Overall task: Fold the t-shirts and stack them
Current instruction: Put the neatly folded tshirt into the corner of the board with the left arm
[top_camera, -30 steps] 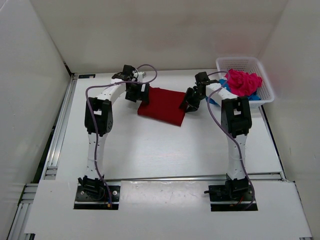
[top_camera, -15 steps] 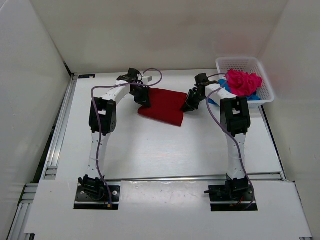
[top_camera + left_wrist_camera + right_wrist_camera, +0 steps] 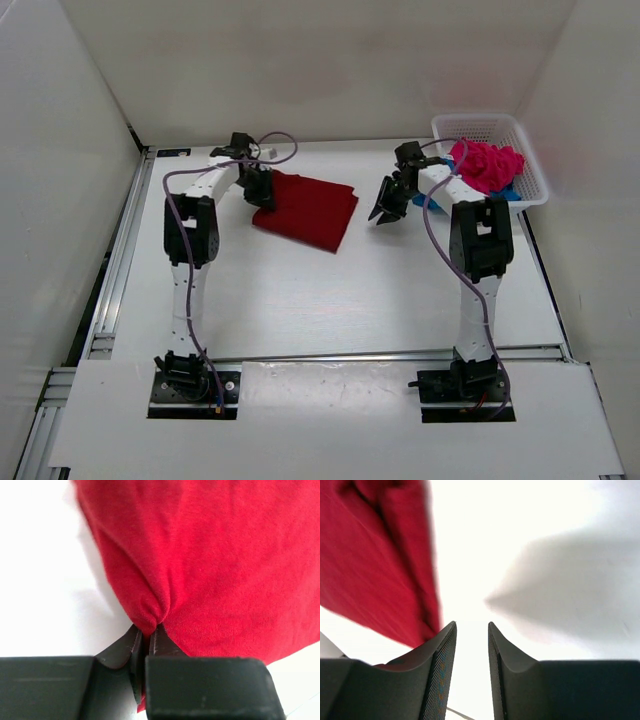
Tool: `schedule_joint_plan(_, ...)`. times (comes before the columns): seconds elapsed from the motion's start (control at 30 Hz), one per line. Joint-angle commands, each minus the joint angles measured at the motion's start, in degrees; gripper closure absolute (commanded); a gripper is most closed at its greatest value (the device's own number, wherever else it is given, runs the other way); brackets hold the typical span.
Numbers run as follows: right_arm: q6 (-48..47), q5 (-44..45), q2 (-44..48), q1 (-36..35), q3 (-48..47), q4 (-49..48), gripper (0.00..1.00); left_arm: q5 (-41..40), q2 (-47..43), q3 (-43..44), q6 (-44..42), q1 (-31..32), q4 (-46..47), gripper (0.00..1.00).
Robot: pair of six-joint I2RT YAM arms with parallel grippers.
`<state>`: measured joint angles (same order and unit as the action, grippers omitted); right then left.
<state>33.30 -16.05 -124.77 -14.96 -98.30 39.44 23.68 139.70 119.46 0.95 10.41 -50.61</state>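
Note:
The folded t-shirt will next be dragged by my left gripper to the left in the top view, to the bare far corner of the table by the bar (image 3: 182, 168), and my left gripper will let go of it there.
A dark red t-shirt (image 3: 308, 208) lies folded into a rectangle on the table, left of centre at the back. My left gripper (image 3: 264, 190) is shut on its left edge; the pinched fold of red t-shirt (image 3: 215, 570) shows between the jaws in the left wrist view. My right gripper (image 3: 387, 207) stands open to the right of the shirt, apart from it, with nothing between its fingers (image 3: 442, 670). The red t-shirt (image 3: 365, 565) fills the left of the right wrist view. A pink t-shirt (image 3: 485, 163) and a blue t-shirt (image 3: 508, 194) lie crumpled in the basket.
A white mesh basket (image 3: 478, 125) stands at the back right corner of the table. White walls enclose the table on three sides. An aluminium rail (image 3: 115, 270) runs along the left edge.
My left gripper has shut on the red shirt's left edge and dragged the shirt to the left. My right gripper has come off the shirt's right edge and now stands apart from it.

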Motion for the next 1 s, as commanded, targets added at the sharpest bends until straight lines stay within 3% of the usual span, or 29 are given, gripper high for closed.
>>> schedule_joint_plan(0.0, -3.8, 3.8, 7.2, 0.6, 0.2, 3.2, 0.64, -8.4, -5.2, -1.2, -1.0, -5.7, -1.6, 0.90)
schedule_joint_plan(0.27, -6.4, 5.7, 9.7, 1.2, 0.7, 6.7, 0.64, -19.6, -3.3, 2.2, -1.0, -15.1, -1.0, 0.90)
schedule_joint_plan(0.57, -7.5, 8.6, 9.2, 1.2, -1.3, 11.6, 0.63, -36.9, 4.6, 14.6, -1.0, -22.6, 10.2, 0.90)
schedule_joint_plan(0.97, -7.5, 12.7, 11.0, 1.2, 1.8, 15.4, 0.63, -37.8, 10.9, 21.0, -1.0, -25.9, 18.1, 0.90)
